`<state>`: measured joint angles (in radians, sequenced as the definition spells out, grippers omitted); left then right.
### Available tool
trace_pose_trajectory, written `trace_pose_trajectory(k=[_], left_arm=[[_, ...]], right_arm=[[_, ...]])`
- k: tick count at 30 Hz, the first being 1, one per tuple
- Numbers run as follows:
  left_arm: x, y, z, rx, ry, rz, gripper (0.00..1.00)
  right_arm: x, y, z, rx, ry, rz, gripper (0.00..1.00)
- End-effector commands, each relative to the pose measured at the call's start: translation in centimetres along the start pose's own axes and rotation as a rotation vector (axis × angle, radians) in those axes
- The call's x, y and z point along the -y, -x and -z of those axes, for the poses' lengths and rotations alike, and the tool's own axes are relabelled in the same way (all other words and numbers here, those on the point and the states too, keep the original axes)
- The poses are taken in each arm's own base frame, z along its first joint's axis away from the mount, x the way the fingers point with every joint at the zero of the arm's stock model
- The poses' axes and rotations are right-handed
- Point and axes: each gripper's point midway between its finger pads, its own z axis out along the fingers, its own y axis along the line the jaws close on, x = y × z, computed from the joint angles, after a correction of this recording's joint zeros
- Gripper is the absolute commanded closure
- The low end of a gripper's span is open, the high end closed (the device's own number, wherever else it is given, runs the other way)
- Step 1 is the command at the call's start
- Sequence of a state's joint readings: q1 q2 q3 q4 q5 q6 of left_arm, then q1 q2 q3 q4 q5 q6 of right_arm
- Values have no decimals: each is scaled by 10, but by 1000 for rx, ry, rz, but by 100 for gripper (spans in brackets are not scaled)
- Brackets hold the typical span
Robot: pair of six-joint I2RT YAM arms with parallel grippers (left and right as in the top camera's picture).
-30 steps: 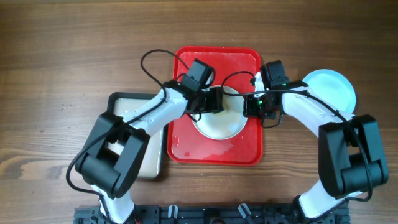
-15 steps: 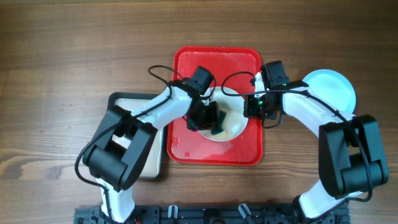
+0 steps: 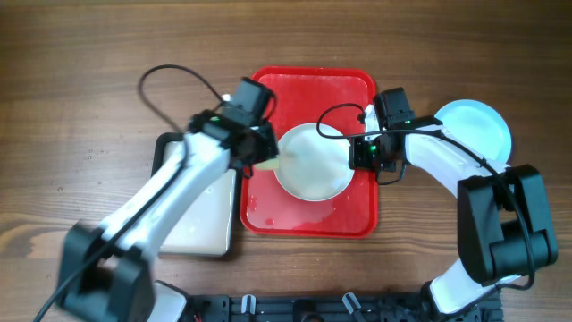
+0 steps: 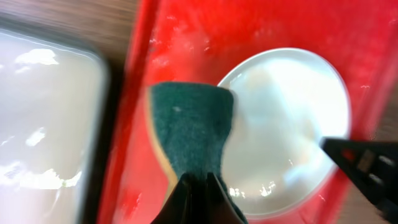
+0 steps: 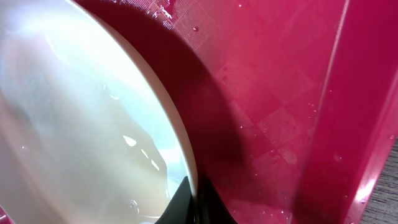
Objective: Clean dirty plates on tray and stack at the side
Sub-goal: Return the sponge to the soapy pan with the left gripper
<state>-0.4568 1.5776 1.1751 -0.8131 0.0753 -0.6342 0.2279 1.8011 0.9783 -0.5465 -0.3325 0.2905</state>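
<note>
I need to move my left gripper away from the white plate and back over the grey pan [image 3: 202,207] [image 4: 42,132], because the pan's milky water is open beside the tray.
A white plate [image 3: 313,161] lies on the red tray [image 3: 313,215] and also shows in the left wrist view [image 4: 292,124] and the right wrist view [image 5: 74,118]. My right gripper [image 3: 359,154] is shut on the plate's right rim [image 5: 194,186]. My left gripper [image 3: 265,161] is shut on a green and yellow sponge [image 4: 189,127] and holds it over the tray's left edge, just left of the plate. A light blue plate [image 3: 474,127] lies on the table to the right of the tray. A third plate is not in view.
A grey pan [image 3: 201,215] with milky water stands left of the tray, under my left arm; it also shows in the left wrist view [image 4: 43,124]. The tray floor [image 5: 280,93] is wet. Cables loop above both arms.
My left gripper has drawn the sponge left, off the plate's middle to the tray's left edge. The right gripper has kept its hold on the plate's rim.
</note>
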Motion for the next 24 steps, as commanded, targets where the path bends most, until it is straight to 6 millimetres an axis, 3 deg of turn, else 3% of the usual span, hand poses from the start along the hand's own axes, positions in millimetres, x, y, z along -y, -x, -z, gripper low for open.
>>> trace_pose_trajectory(k=[1,3,6,8,10,13,17,19,21,24], left_arm=[[-35,9,60,79,-10,99,96],[-85,7,77,109,160,168,96],[-130,-8,76,71,331,216,96],[-150,-23,52,40,373,231,96],[-166,-42,15,22,380,237,96],[-170,-58,-1,-18,360,242,96],[-161,-49,15,3,335,241,88],[-148,-34,40,56,298,229,74],[-128,-18,65,112,215,176,52],[-103,-5,98,188,98,109,15]], right_arm=[[28,-11,-11,-40,-106,-30,96],[28,-12,-11,-42,-107,-31,95],[28,-12,-11,-41,-106,-31,96],[28,-12,-11,-41,-106,-32,96],[28,-12,-11,-41,-107,-31,96],[28,-14,-11,-48,-109,-33,96],[24,-8,-11,-28,-86,11,91],[12,-2,-12,-10,-21,91,85],[4,-5,-12,-23,28,87,96],[0,-3,3,2,16,93,96]])
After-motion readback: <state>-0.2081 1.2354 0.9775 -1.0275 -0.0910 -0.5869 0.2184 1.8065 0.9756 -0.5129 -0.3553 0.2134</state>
